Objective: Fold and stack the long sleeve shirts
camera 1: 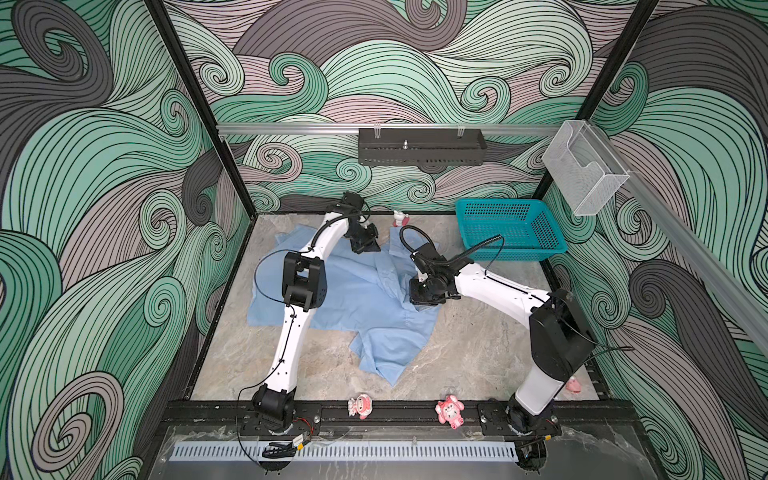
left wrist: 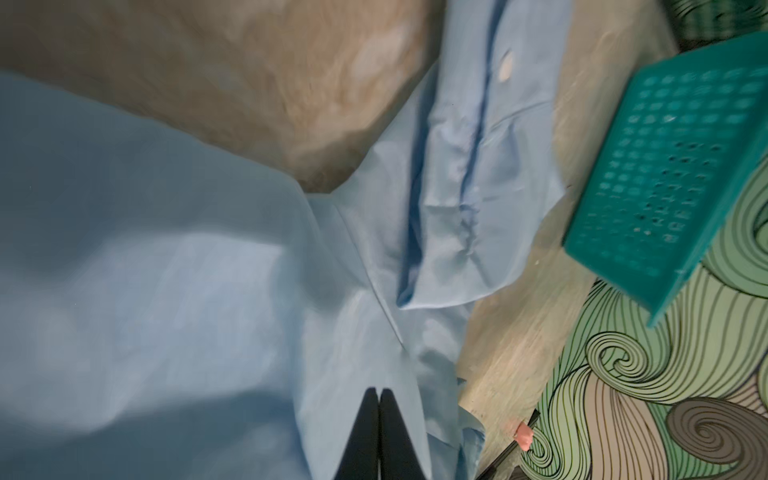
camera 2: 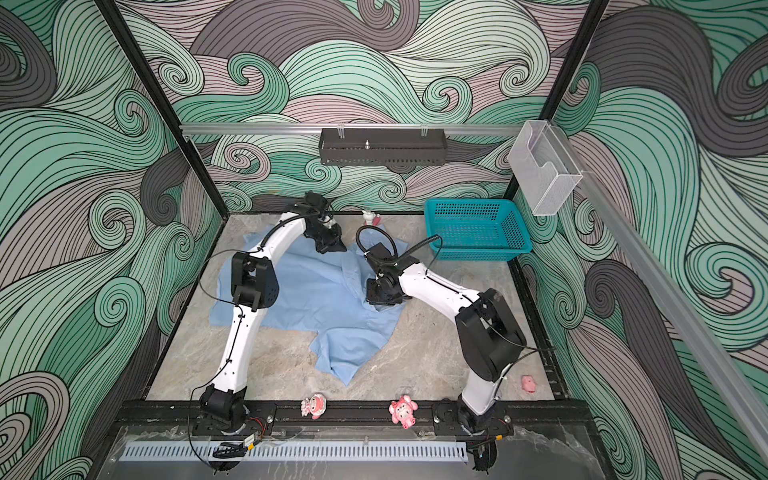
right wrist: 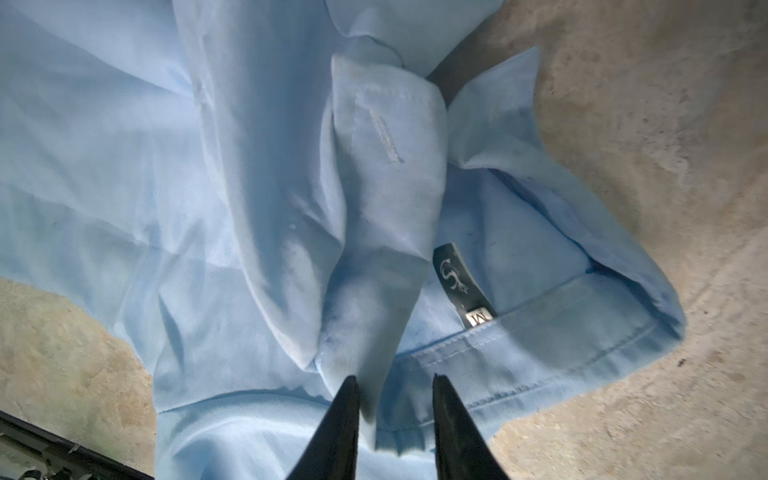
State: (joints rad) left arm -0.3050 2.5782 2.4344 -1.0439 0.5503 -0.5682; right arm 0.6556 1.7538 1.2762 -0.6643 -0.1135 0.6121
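My left gripper holds the fold, and the far sleeve lies rumpled beside the fold. My left gripper should move down and toward the basket to that sleeve's base [camera 1: 391, 253] [left wrist: 385, 297] and let go of the fold.
One light blue long sleeve shirt [camera 1: 374, 303] [camera 2: 320, 291] lies spread and rumpled on the marble tabletop, collar end toward the basket. My left gripper [camera 1: 368, 247] [camera 2: 332, 245] is down on the shirt's far edge; in its wrist view the jaws [left wrist: 379, 390] are pressed together against the thin blue fabric [left wrist: 166, 270]. My right gripper [camera 1: 419, 301] [camera 2: 376, 301] hovers at the collar. Its jaws [right wrist: 394, 376] stand apart with a hanging strip of the shirt [right wrist: 374, 208] between them, beside the neck label [right wrist: 461, 286].
A teal perforated basket [camera 1: 498, 203] [camera 2: 465, 203] [left wrist: 665, 166] stands at the back right, just past the shirt. Small pink toys [camera 1: 360, 406] [camera 1: 449, 410] [camera 1: 573, 384] sit along the front rail, and a figurine [camera 1: 400, 218] by the back wall.
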